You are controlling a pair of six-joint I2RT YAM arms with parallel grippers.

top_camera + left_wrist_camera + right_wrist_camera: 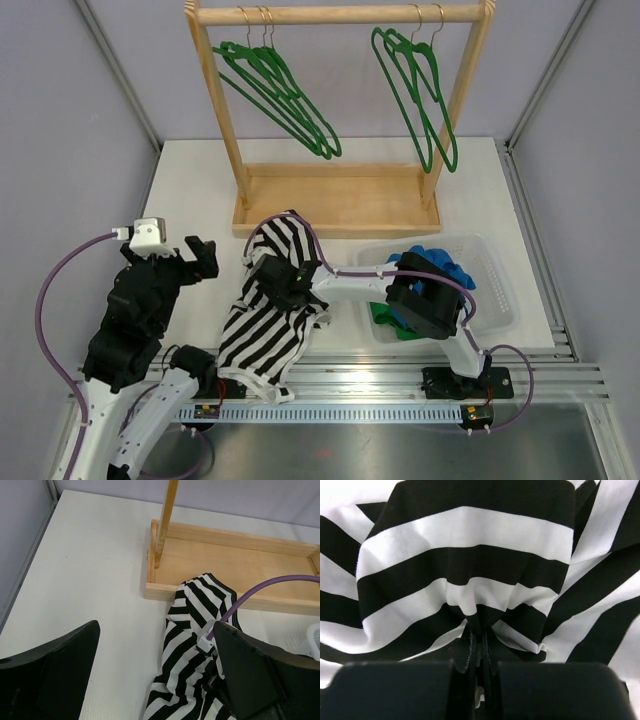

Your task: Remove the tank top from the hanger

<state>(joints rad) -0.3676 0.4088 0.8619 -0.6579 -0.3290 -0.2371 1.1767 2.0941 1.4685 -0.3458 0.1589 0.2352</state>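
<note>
Next, I raise my right gripper, carry the tank top over the clear bin and lower to release, as that bin lies to the gripper's right in the top view.
The black-and-white striped tank top (262,335) lies bunched on the white table in front of the rack's base, its lower end hanging over the near edge. My right gripper (277,277) is shut on a fold near its upper part; in the right wrist view the jaws (479,645) pinch striped cloth (465,555). My left gripper (192,262) is open and empty, just left of the top. In the left wrist view (156,630) the top (195,625) lies between its fingers and to the right. Several green hangers (285,95) hang bare on the rail.
The wooden rack (340,200) stands at the back middle with more green hangers (420,90) on the left than on the right. A clear plastic bin (495,290) holding blue and green clothes sits at the right under my right arm. The metal rail runs along the near edge.
</note>
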